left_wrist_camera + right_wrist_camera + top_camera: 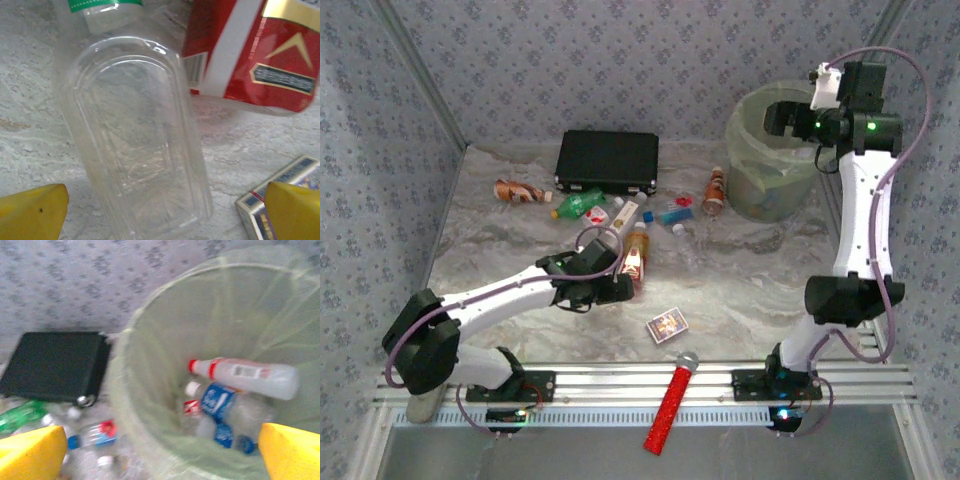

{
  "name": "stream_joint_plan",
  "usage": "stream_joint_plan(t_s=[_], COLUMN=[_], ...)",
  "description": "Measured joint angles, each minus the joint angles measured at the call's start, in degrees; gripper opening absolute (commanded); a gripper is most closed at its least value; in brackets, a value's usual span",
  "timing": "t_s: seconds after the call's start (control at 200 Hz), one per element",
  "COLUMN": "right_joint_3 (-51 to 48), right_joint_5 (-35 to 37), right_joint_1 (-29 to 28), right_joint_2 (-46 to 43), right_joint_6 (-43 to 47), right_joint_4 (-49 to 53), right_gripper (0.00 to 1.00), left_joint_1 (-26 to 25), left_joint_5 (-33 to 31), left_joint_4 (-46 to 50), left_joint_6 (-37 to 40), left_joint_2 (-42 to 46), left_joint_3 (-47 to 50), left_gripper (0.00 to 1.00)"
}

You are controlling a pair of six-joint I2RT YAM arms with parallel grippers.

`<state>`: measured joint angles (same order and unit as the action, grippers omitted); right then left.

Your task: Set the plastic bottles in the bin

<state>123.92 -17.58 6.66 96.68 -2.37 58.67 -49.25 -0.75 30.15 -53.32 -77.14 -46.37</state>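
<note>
I should next lower my left gripper around the near end of the clear flat bottle, which is already between its fingers. Then I should close it on the bottle's sides.
My left gripper (165,217) is open and low over the table, its yellow fingertips (32,212) on either side of a clear flat bottle (140,150) with a green label that lies on the marble. A red-labelled bottle (250,50) lies just beyond it. From above, that gripper (620,285) sits beside an orange-brown bottle (638,248). My right gripper (160,455) hangs open and empty over the pale green bin (150,390), which holds a red-capped clear bottle (245,377) and a blue-labelled one (217,405). More bottles (578,203) lie on the table left of the bin (770,160).
A flat black case (607,160) lies at the back. A small patterned card box (667,325) sits close to the right of my left gripper, and a red microphone (670,405) rests across the front rail. Papered walls close in the back and sides.
</note>
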Motion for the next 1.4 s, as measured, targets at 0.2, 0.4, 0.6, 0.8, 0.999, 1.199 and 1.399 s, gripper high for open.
stream_joint_plan(t_s=[0.2, 0.4, 0.6, 0.8, 0.999, 1.199, 1.399], right_joint_3=[-12.96, -23.71, -33.75, -40.7, -43.76, -46.05, -46.95], right_joint_5=[-8.39, -13.99, -18.62, -21.79, -26.38, -27.56, -27.23], right_joint_1=[-1.18, -2.67, -3.65, -3.87, -6.27, -10.32, -16.09], right_joint_2=[-9.57, -17.62, -22.21, -22.62, -22.62, -22.62, -22.27], right_joint_6=[-4.52, -8.63, -11.37, -12.35, -12.13, -12.46, -14.47], right_joint_4=[-4.37, -8.87, -14.62, -18.03, -19.87, -22.12, -24.74], right_gripper=[1.0, 1.0, 1.0, 1.0, 0.98, 0.97, 0.95], left_joint_1=[0.0, 0.0, 0.0, 0.0, 0.0, 0.09, 3.04], left_joint_5=[-0.37, 0.07, 0.33, 0.76, 1.16, 0.81, -0.61], left_joint_4=[-1.44, -3.04, -3.56, -3.34, -0.72, 6.82, 11.23], left_joint_6=[-0.39, -0.94, -1.51, -1.18, 0.22, 3.13, 8.07], left_joint_2=[-3.32, -5.51, -5.81, -6.62, -6.86, -4.35, 1.99], left_joint_3=[1.16, 1.97, 2.01, 1.38, -0.13, -3.52, -7.56], left_gripper=[0.99, 0.86, 0.7, 0.64, 0.58, 0.53, 0.49])
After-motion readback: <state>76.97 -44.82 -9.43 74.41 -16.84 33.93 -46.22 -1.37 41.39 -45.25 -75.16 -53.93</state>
